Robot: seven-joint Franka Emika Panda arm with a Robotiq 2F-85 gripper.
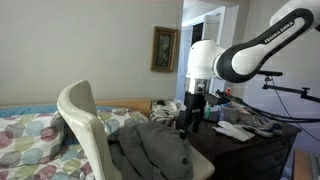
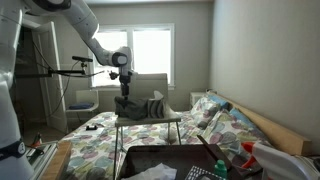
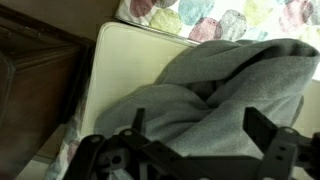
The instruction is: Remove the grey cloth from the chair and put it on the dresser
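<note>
The grey cloth's middle fold (image 1: 163,149) (image 3: 213,120) lies below my gripper, between its open fingers. So my gripper lowers toward the chair's backrest next, onto that fold, to close there.
The grey cloth (image 1: 150,147) lies bunched on the seat of the cream chair (image 1: 85,118). It also shows in an exterior view (image 2: 140,107) and fills the wrist view (image 3: 215,95). My gripper (image 1: 184,128) hangs just above the cloth's edge nearest the dresser (image 1: 250,145). In the wrist view the gripper (image 3: 195,125) is open, one finger on each side of a fold of cloth, not closed on it. The dark dresser stands beside the chair.
The dresser top holds several small items and papers (image 1: 235,127). A bed with a floral quilt (image 1: 30,130) lies behind the chair. A camera on a horizontal arm (image 2: 70,75) is near the window. A red-and-white spray bottle (image 2: 262,158) is in the foreground.
</note>
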